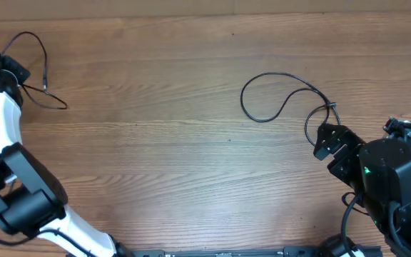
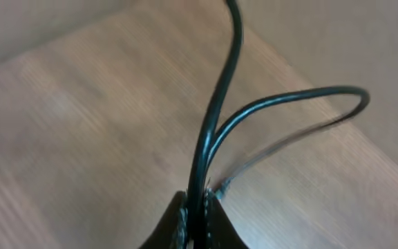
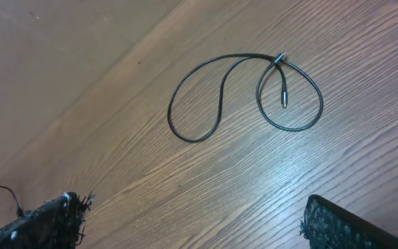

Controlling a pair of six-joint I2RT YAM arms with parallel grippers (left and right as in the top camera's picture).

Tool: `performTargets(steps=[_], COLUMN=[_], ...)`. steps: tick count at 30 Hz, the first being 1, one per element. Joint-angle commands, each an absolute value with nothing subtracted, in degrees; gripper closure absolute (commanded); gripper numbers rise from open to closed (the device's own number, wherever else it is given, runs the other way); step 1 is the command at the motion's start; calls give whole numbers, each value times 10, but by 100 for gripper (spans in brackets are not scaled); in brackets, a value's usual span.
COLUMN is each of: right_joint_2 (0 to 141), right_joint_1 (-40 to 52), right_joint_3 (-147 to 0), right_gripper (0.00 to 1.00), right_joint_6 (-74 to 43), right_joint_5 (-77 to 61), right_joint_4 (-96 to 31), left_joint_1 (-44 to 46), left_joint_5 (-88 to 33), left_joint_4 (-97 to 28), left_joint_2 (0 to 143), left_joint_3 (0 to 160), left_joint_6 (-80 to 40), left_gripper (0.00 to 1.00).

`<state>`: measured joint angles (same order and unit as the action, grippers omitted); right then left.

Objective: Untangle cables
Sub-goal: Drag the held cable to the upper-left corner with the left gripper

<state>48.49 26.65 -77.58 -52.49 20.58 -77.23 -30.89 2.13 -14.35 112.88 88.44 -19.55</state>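
Observation:
My left gripper will next go down to the bare wood beneath it and let go of the doubled piece of cable there, since this cable is already clear of the other one.
Two thin black cables lie apart on the wooden table. At the far left, one cable (image 1: 41,57) arcs up from my left gripper (image 1: 16,75) and trails onto the table. In the left wrist view the left gripper (image 2: 200,211) is shut on a doubled strand of this cable (image 2: 220,111). The other cable (image 1: 277,93) lies loose in two loops at centre right, its end plug (image 3: 282,104) inside the smaller loop (image 3: 289,97). My right gripper (image 1: 322,141) hovers just right of it, open and empty (image 3: 199,228), fingers (image 3: 54,221) spread wide.
The table's far edge (image 1: 205,13) runs along the top of the overhead view. The white left arm (image 1: 6,135) and the black right arm (image 1: 391,178) fill the lower corners. Bare wood (image 1: 163,143) lies between the two cables.

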Motion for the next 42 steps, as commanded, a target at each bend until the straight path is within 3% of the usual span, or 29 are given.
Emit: performTargets(steps=[1,10,21,26,31,34,39,40,42], right_joint_2=[483,483,483,483,483,483,483,483,483], right_joint_1=[266,266,266,266,266,266,266,266,266], right_joint_3=[-776,-776,-776,-776,-776,-776,-776,-776,-776], right_gripper=[0,0,0,0,0,0,0,0,0], right_joint_6=[-522,-522,-522,-522,-522,-522,-522,-522,-522], right_joint_5=[216,216,216,216,216,216,216,216,216], right_joint_4=[-771,-771,-771,-771,-771,-771,-771,-771,-771], left_joint_1=[-303,-314,-340,-327,-306,-287,-258,-254,-249], left_joint_5=[33,200,154,103,14,2,7,19,65], left_joint_4=[-84,2,-57,-83,-86,-90,-108,-116,-132], left_joint_2=[1192,1292,1335,1335,1335,1335,1333,1333,1333], left_joint_3=[894,909,1023,1023,1023,1023,1023,1023,1023], left_joint_6=[-187,-187,-206,-206,-168,-163,-163,-167,-198], left_gripper=[96,96,95,81,87,73,84,80,47])
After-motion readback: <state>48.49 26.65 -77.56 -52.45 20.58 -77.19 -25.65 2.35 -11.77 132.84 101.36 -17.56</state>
